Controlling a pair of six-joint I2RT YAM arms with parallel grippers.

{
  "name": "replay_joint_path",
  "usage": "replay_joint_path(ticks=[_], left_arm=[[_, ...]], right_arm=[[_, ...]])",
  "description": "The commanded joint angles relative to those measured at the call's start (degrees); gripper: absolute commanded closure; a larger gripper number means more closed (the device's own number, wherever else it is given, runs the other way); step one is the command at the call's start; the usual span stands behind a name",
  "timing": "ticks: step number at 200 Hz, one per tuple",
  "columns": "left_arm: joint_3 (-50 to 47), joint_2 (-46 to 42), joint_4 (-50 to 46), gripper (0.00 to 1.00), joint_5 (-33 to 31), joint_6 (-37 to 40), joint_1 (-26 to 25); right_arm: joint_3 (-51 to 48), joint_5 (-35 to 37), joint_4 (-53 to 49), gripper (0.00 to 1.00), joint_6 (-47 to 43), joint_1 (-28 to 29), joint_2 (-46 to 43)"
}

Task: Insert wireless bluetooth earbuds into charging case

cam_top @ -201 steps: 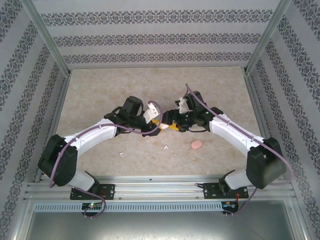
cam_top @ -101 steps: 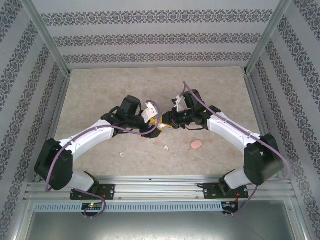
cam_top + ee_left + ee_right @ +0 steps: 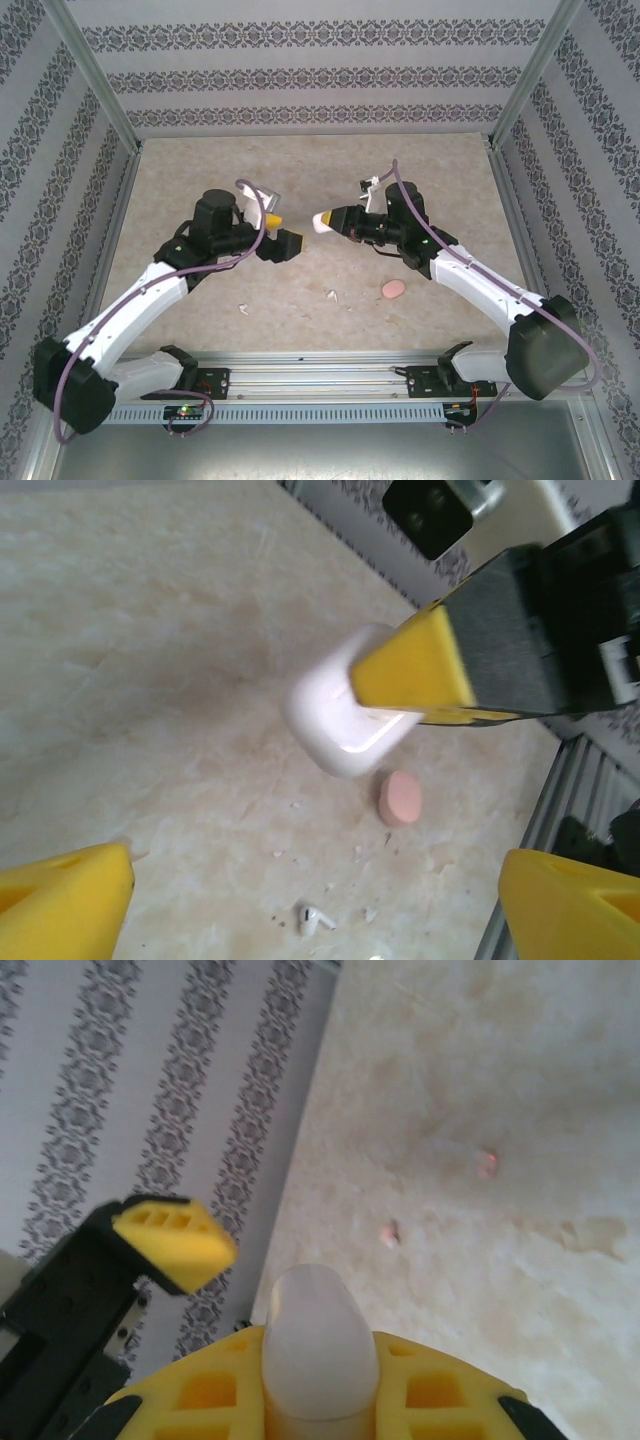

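Observation:
The case's loose end (image 3: pixel 319 222) (image 3: pixel 318 718) is next: my left gripper will swing outward, tilt up and close its open fingers there, as the right gripper's fingers cover the other.
A white charging case (image 3: pixel 322 221) hangs above the table's middle, and my right gripper (image 3: pixel 330 220) is shut on it. In the right wrist view the case (image 3: pixel 318 1330) sticks out rounded end first between the yellow fingers of the right gripper (image 3: pixel 318 1365). My left gripper (image 3: pixel 277 232) stands open a short way to the left, with nothing between its fingers. From the left wrist view the case (image 3: pixel 335 720) is ahead of the open left gripper (image 3: pixel 318 905). One earbud (image 3: pixel 332 295) lies on the table below the case, also seen as the earbud (image 3: pixel 312 918). A second earbud (image 3: pixel 243 309) lies further left.
A pink pebble-like case (image 3: pixel 393 290) lies on the table right of the near earbud, the same pink case (image 3: pixel 400 798) in the left wrist view. Patterned walls and metal posts enclose the marble-look table (image 3: pixel 200 180). A rail (image 3: pixel 320 375) runs along the near edge.
The two grippers were together at the centre around the white case. The left gripper opened and drew back left. The right gripper shut on the case and lifted it.

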Motion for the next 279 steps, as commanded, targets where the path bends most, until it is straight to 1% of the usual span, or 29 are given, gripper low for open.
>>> replay_joint_path(ticks=[1,14,24,41,48,59,74,84,96,111,129,145,149,157,164,196,214,242,261,279], left_arm=[[1.0,-1.7,2.2,0.07,1.8,-7.0,2.7],[2.1,-1.4,1.7,0.09,3.7,-9.9,3.6],[2.2,-1.6,1.6,0.12,5.1,-10.5,4.5],[0.6,-2.7,5.1,0.13,7.7,-11.5,5.5],[-0.1,-3.0,7.1,0.14,8.7,-12.6,6.1],[-0.3,-2.8,9.8,0.16,12.2,-14.4,7.2],[1.0,-1.1,11.9,0.2,15.8,-17.5,8.3],[1.6,0.2,13.8,0.25,18.5,-18.8,8.7],[1.8,1.2,16.7,0.27,20.0,-21.1,9.1],[1.1,2.3,23.4,0.33,22.1,-25.2,9.4],[-0.1,3.7,32.5,0.44,24.5,-30.4,9.7],[-0.2,5.0,36.6,0.55,25.8,-33.6,9.8],[-0.1,5.3,37.0,0.59,26.1,-33.9,9.9],[0.2,5.7,37.2,0.65,26.5,-34.2,9.9],[0.3,6.0,37.4,0.68,26.8,-34.4,9.9],[0.6,7.0,39.5,0.75,28.5,-35.7,9.9],[0.3,7.0,39.9,0.81,29.1,-35.6,9.9],[-0.6,5.1,39.2,0.97,29.5,-31.7,9.9],[-0.7,3.3,36.6,1.0,29.2,-27.4,9.9],[-0.3,2.2,34.7,1.0,30.4,-23.6,9.9]], right_arm=[[1.6,0.5,12.7,0.94,2.0,1.9,1.4],[2.2,0.4,17.1,0.94,2.9,3.0,2.4],[2.3,0.5,20.6,0.94,4.2,3.5,3.2],[3.2,-0.3,25.5,0.94,6.2,4.3,4.8],[3.7,-0.8,26.5,0.94,6.7,4.7,5.3],[4.3,-1.2,27.4,0.94,6.7,5.4,5.5],[4.7,-1.2,27.9,0.93,6.3,5.9,5.3],[4.6,-1.2,29.2,0.93,6.5,6.0,5.1],[4.7,-1.4,30.6,0.92,6.8,5.9,5.0],[5.1,-2.3,31.8,0.92,7.4,6.0,5.2],[5.2,-3.1,33.0,0.92,8.1,6.0,5.5],[4.9,-3.6,33.1,0.92,8.1,6.2,5.4],[4.8,-3.7,33.7,0.92,8.1,6.1,5.4],[4.6,-3.7,34.8,0.92,8.0,6.2,5.4],[4.5,-3.8,35.2,0.92,8.1,6.3,5.4],[4.4,-3.3,35.8,0.92,8.0,6.3,5.5],[4.7,-3.1,35.7,0.92,7.8,6.3,5.6],[5.7,-4.0,34.9,0.87,7.9,6.2,6.3],[6.3,-5.0,33.8,0.79,8.0,6.2,6.8],[6.6,-6.2,34.1,0.76,8.6,6.2,7.8]])
